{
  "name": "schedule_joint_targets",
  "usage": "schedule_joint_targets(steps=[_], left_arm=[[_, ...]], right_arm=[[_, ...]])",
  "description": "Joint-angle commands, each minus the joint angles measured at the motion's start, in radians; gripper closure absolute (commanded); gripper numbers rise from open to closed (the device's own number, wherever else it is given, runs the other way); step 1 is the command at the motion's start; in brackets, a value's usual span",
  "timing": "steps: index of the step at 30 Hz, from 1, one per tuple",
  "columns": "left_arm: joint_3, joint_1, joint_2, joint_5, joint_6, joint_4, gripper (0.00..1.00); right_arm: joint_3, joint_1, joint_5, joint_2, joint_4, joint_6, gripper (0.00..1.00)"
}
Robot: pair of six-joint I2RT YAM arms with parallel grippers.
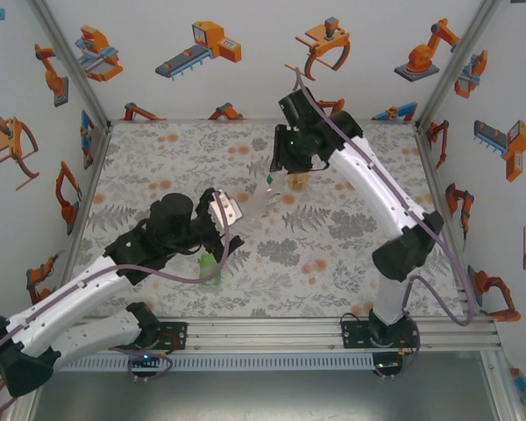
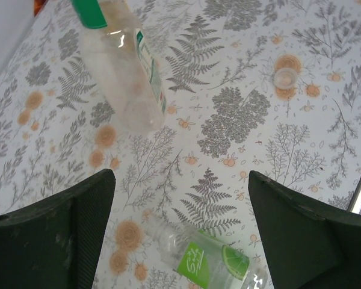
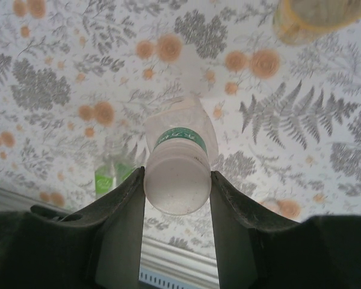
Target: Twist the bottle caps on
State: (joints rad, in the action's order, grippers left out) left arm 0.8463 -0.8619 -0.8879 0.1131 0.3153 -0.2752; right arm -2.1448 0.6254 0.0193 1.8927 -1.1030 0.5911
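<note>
My right gripper brings the clear bottle down next, turns it upright and releases it on the open tabletop spot below, beside the amber bottle (image 1: 298,181).
My right gripper (image 3: 176,176) is shut on one end of the clear bottle (image 3: 182,123) and holds it tilted above the table. That end looks pale and round, with a green band just behind it. From the left wrist, the bottle (image 2: 123,72) hangs free with a green cap-like top (image 2: 89,12) at its far end. My left gripper (image 2: 180,232) is open, just off the bottle (image 1: 256,200). The green-labelled bottle (image 2: 213,262) lies on its side below the left gripper (image 1: 235,219). The amber bottle (image 1: 298,181) stands under my right gripper (image 1: 278,174). A small pale cap (image 2: 284,77) rests on the table.
The floral tablecloth (image 1: 333,254) covers the table. White walls with robot pictures close in three sides. A metal rail (image 1: 333,331) runs along the near edge. The green-labelled bottle (image 1: 210,267) lies near the left arm's forearm.
</note>
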Motion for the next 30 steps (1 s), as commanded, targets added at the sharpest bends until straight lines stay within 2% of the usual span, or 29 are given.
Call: schedule_joint_targets(steps=[1, 6, 11, 22, 26, 30], left_arm=[[-0.019, 0.037, 0.051, -0.073, -0.161, -0.031, 0.17], [-0.018, 0.075, 0.098, -0.148, -0.309, -0.090, 0.18], [-0.045, 0.083, 0.137, -0.254, -0.446, -0.097, 0.22], [-0.124, 0.088, 0.200, -0.362, -0.621, -0.092, 0.26], [-0.153, 0.089, 0.236, -0.368, -0.645, -0.081, 0.26], [-0.160, 0.089, 0.250, -0.375, -0.652, -0.094, 0.26]], right_arm=[[-0.156, -0.022, 0.029, 0.103, -0.080, -0.092, 1.00], [-0.372, -0.030, 0.120, 0.267, -0.156, -0.128, 1.00], [-0.399, -0.042, 0.132, 0.328, -0.109, -0.140, 1.00], [-0.396, -0.049, 0.173, 0.383, -0.075, -0.144, 0.99], [-0.381, -0.049, 0.161, 0.391, -0.065, -0.147, 0.91], [-0.365, -0.049, 0.154, 0.393, -0.052, -0.152, 0.76]])
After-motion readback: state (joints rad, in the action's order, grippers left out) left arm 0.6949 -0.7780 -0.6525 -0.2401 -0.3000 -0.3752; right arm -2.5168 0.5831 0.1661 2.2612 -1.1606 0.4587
